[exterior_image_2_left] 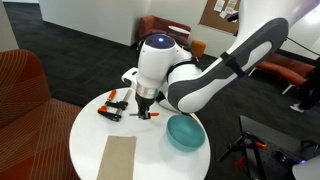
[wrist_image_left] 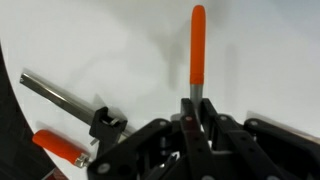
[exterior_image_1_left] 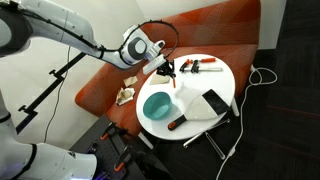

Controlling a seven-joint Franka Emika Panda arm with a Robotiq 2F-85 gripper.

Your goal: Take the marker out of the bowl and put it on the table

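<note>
My gripper lowers next toward the clear white table top between the clamps and the teal bowl, since the marker already hangs outside the bowl.
My gripper is shut on the marker, a slim stick with a grey shaft and an orange end that points away from the jaws over the white table top. In both exterior views the gripper hangs over the round white table, between the clamps and the teal bowl. The marker's orange end shows just below the fingers, outside the bowl. It does not touch the table. The bowl looks empty.
Red-handled clamp tools lie at the table's far part. A flat board and a wide white paddle-like tool with a black-and-orange handle lie near the bowl. The orange-red sofa stands behind the table.
</note>
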